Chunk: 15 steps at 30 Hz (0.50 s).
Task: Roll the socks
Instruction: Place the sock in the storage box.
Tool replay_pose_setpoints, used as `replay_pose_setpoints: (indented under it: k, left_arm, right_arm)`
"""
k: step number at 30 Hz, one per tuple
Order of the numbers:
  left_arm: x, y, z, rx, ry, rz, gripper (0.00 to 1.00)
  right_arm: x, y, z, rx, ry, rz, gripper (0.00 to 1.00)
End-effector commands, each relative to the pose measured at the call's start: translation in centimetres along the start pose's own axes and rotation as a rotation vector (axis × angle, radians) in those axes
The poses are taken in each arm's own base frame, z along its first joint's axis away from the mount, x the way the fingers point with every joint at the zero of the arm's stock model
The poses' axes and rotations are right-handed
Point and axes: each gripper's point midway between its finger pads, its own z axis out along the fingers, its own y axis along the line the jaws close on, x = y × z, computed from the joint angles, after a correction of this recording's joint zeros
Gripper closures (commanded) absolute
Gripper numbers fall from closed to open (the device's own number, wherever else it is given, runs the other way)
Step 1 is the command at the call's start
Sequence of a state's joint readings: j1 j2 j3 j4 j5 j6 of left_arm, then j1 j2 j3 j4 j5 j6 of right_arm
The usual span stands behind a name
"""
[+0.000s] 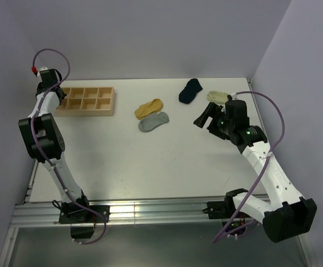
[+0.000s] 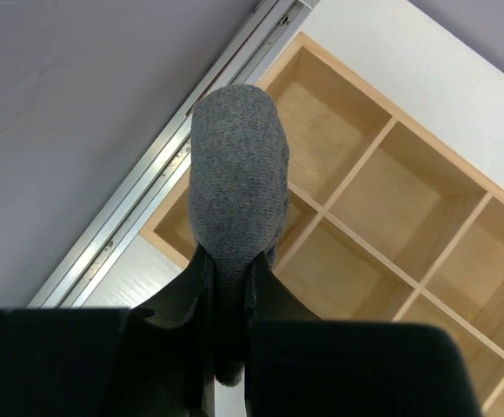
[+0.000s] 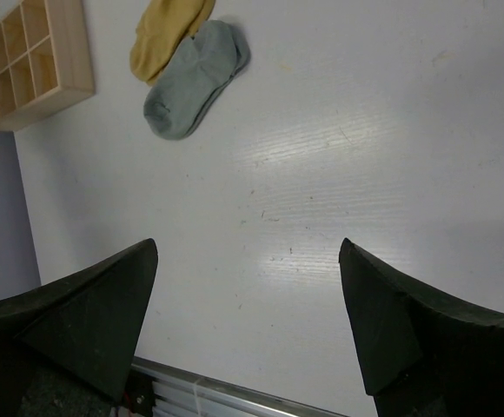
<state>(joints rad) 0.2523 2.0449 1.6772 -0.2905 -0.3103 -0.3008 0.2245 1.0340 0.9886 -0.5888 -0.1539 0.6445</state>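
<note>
The tray's near cell by the tray's side (image 1: pixel 63 104) is empty, so my left gripper should next lower the rolled dark grey sock down into it and release it there.
My left gripper (image 2: pixel 226 287) is shut on a rolled dark grey sock (image 2: pixel 237 182), held above the left end cells of the wooden tray (image 2: pixel 391 130). From above, the left gripper (image 1: pixel 58 93) hangs at the tray's left end. A mustard-yellow sock (image 1: pixel 148 107) and a light grey sock (image 1: pixel 153 122) lie flat side by side mid-table. The same mustard sock (image 3: pixel 167 35) and light grey sock (image 3: pixel 195 76) show in the right wrist view. My right gripper (image 1: pixel 205 117) (image 3: pixel 248 248) stands wide open over bare table to their right, holding nothing.
A navy sock (image 1: pixel 190 90) and a cream sock (image 1: pixel 219 96) lie at the back right, near the wall. The wooden tray (image 1: pixel 86 113) has several cells and sits at the back left. An aluminium rail (image 1: pixel 150 210) runs along the near edge.
</note>
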Motion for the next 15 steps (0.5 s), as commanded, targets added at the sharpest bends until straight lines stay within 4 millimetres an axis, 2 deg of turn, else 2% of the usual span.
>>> replay_pose_setpoints:
  k: [1, 4, 11, 15]
  left_arm:
    - [-1.9, -0.8, 0.5, 0.067, -0.033, -0.036, 1.00]
    - [-0.8, -0.6, 1.3, 0.066, -0.026, -0.031, 1.00]
    - [0.5, -0.8, 3.2, 0.090, 0.011, -0.057, 1.00]
    - [3.3, -0.4, 3.7, 0.071, 0.083, -0.069, 1.00]
  right_arm:
    - [-1.0, 0.8, 0.5, -0.030, -0.028, 0.024, 0.08]
    - [-1.1, 0.8, 0.8, -0.034, -0.030, 0.038, 0.09]
    - [-0.5, 0.6, 1.5, -0.037, -0.014, 0.053, 0.10]
    - [-0.4, 0.5, 1.5, -0.036, -0.015, 0.057, 0.10]
